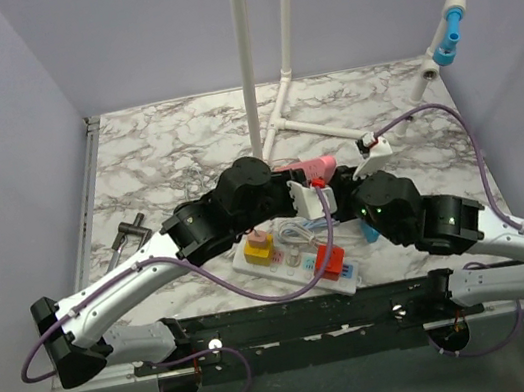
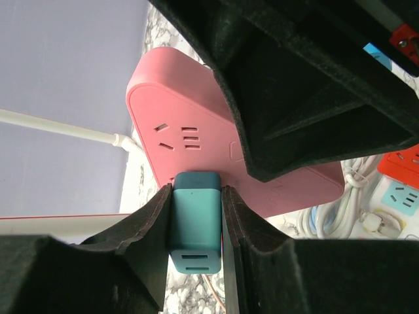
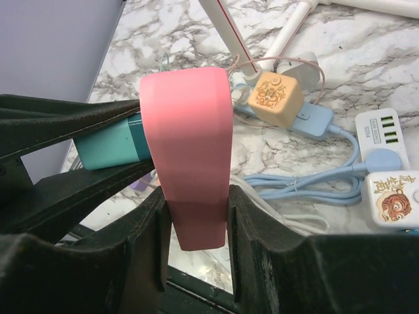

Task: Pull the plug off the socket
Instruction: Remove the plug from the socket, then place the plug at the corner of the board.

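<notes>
I should move my right gripper away to the right in the top view and down to bare marble, because my left gripper is holding the teal plug.
A pink socket strip is held up off the table; it shows in the top view and the right wrist view. A teal plug sits in the strip's face, its base flush against it; it also shows in the right wrist view. My left gripper is shut on the teal plug, a pad on each side. My right gripper is shut on the strip's end, squeezing its two flat faces. In the top view both grippers meet at the strip.
A white power strip with yellow and red plugs lies on the marble near the front edge. A light blue strip with an orange cube plug, white adapters and coiled cables lie below. White pipe stand behind.
</notes>
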